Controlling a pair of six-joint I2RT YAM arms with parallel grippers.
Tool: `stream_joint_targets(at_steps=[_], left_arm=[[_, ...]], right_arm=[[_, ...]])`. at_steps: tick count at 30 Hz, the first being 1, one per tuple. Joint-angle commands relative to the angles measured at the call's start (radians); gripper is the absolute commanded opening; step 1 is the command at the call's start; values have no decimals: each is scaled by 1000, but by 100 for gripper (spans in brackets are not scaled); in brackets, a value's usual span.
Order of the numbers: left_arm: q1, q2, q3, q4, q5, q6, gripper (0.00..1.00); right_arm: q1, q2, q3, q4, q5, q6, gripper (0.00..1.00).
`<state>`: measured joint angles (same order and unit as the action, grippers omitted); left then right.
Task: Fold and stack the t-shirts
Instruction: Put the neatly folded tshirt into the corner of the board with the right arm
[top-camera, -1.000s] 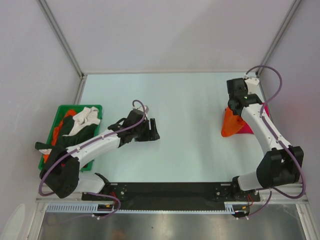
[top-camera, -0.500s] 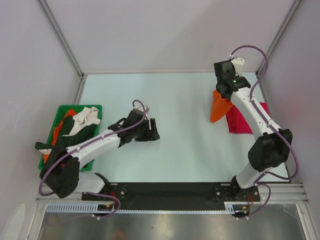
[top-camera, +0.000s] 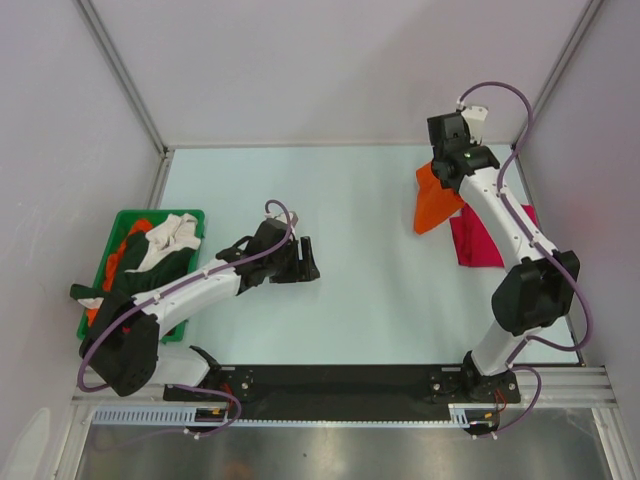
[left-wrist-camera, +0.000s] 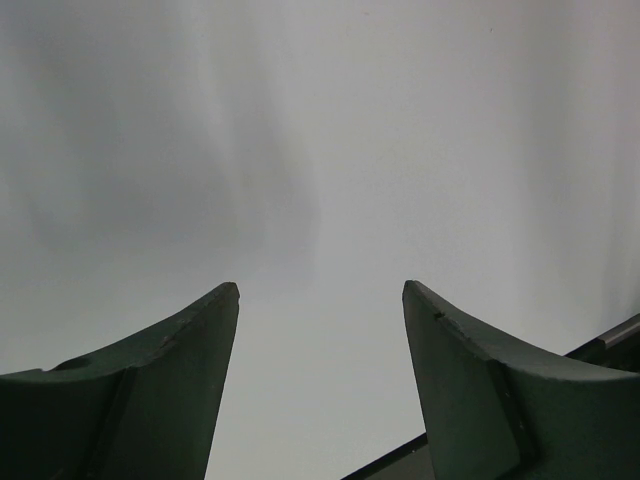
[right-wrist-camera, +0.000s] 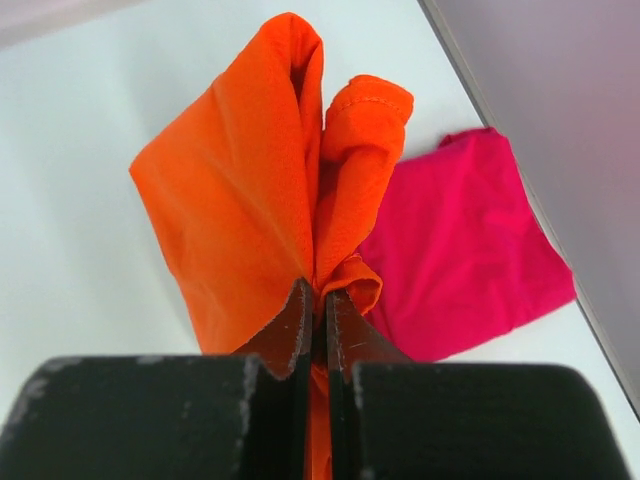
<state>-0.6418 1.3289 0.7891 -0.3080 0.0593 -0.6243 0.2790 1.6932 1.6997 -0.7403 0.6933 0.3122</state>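
Note:
The orange T-shirt should go onto the magenta-red t-shirt (top-camera: 476, 243) (right-wrist-camera: 465, 260) next, so I will move my right gripper down and to its right in the top view, lower the orange one there and release it.
A bright orange t-shirt (top-camera: 433, 203) (right-wrist-camera: 250, 190) hangs bunched from my right gripper (right-wrist-camera: 317, 290), which is shut on its cloth high over the table's far right. Below and to its right a folded magenta-red t-shirt (top-camera: 476, 243) (right-wrist-camera: 465, 260) lies flat by the right wall. My left gripper (top-camera: 304, 262) (left-wrist-camera: 320, 290) hovers open over bare table left of centre, with nothing between its fingers. More t-shirts, cream (top-camera: 172, 238), dark and orange, are heaped in the green bin (top-camera: 196, 216) at the left edge.
Metal frame posts and white walls close off the back and both sides. The right wall runs close beside the magenta-red shirt. A black base rail (top-camera: 340, 382) crosses the near edge.
My right arm has lifted the orange t-shirt off the magenta-red one and carried it up and toward the back left. The left arm has not moved.

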Motion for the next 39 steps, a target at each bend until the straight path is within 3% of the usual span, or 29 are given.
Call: stream_joint_targets(at_steps=[1,12,28,32,39], left_arm=[[-9,-13,18,29,4,-8,72],[-30,15,44,30,22,0,72],[-38,30,50,32,48,15,72],[-39,38,56,30,59,20,72],[-39,42,67,20,71,29,72]], right_arm=[[-37,-58,-87,10,41,1,0],[-112,-104,-218,33,84,-21,0],[-256,-115,-328,-85,146,71,0],[-342,-119,-339,-85,106,88,0],[-388,-67,-313,-116,98,133,0]])
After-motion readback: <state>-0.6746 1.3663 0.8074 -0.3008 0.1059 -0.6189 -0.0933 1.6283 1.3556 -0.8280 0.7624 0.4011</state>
